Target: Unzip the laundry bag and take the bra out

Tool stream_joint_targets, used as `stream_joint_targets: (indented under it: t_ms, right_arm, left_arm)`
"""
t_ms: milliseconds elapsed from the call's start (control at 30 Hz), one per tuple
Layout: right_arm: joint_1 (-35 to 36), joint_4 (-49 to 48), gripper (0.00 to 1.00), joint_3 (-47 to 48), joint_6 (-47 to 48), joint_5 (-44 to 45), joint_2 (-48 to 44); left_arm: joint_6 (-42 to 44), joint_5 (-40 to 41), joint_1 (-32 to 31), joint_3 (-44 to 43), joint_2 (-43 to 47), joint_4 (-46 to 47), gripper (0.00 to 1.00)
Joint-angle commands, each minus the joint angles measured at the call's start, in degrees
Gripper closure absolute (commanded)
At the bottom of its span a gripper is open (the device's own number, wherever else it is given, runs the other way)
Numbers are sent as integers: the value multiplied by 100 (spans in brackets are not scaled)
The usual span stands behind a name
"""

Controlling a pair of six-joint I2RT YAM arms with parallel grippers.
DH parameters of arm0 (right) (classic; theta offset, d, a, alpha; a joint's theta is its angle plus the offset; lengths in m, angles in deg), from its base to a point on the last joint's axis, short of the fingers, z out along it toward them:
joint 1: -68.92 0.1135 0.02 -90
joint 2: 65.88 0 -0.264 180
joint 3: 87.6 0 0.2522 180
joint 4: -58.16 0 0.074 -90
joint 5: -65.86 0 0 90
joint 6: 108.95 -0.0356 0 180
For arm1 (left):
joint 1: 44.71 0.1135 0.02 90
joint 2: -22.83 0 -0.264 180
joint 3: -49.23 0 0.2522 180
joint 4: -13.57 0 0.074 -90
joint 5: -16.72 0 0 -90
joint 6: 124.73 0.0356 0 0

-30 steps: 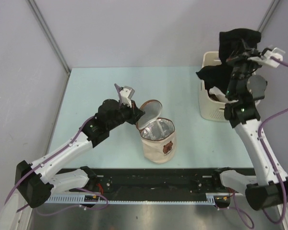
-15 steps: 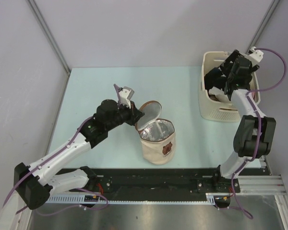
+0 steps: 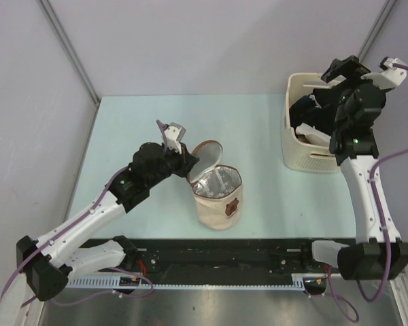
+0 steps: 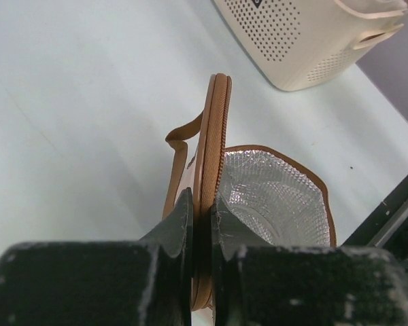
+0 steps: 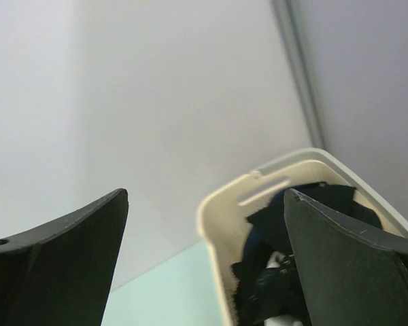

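My left gripper should carry the lid's rim left in the top view over the clear tabletop and release it, as the bag's lining is bare.
The cream lunch bag stands mid-table, unzipped, with its silver lining showing and nothing visible inside. Its round lid stands up on edge. My left gripper is shut on the lid's brown zipper rim. The black cloth lies bunched in the cream basket at the back right. My right gripper hangs open just above the basket, with nothing between its fingers.
The rigid plastic basket also holds something pale under the black cloth. Grey walls close in the table at the left, the back and the right. The arms' black rail runs along the near edge.
My right gripper has opened and let go of the black cloth, which dropped from above into the basket. The left gripper and the bag have shifted slightly left.
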Motion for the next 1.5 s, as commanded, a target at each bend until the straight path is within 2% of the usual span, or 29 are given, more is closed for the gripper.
stream_joint_targets:
  t_ms: [0, 100, 367, 467, 700, 733, 767, 800, 833, 1033, 1167, 1300, 1467]
  right_arm:
    - [404, 806, 1, 174, 193, -448, -712]
    - [808, 1457, 1, 174, 202, -396, -950]
    - [1880, 3022, 0, -81, 343, 298, -1408]
    - [1960, 3427, 0, -292, 176, 263, -1610]
    - [1978, 3629, 0, -854, 17, 123, -2006]
    - [1969, 3708, 0, -881, 8, 9, -2006]
    - [1995, 3735, 0, -951, -18, -44, -1963]
    - [2013, 3787, 0, -995, -9, -106, -1936]
    - [2117, 3823, 0, -1039, 8, -106, -1892]
    - [2829, 4016, 0, -1110, 149, 192, -1708]
    - [3514, 4042, 0, -1171, 228, 473, -1444]
    - [3762, 4052, 0, -1223, 141, 309, -1110]
    - [3788, 3806, 0, -1601, -18, -115, -1101]
  left_arm:
    - [284, 765, 32, -175, 149, -8, 100]
    - [503, 1319, 190, -245, 87, 115, 100]
    - [513, 1979, 735, -553, 51, 281, 99]
    - [460, 2164, 779, -387, 139, 422, 100]
    - [-5, 2374, 788, -26, 105, 423, 100]
    - [-163, 2515, 797, -26, 96, 275, 95]
    - [-242, 2812, 814, -78, 35, 160, 46]
    - [-295, 2876, 832, -139, 17, 72, 19]
    - [-287, 2920, 876, -192, 8, -86, 0]
    - [249, 2886, 894, -798, 350, -447, 0]
    - [398, 2439, 894, -1053, 667, -859, 0]
    - [311, 1981, 894, -879, 974, -1264, 0]
    - [-66, 2462, 894, -316, 1299, -1738, 0]
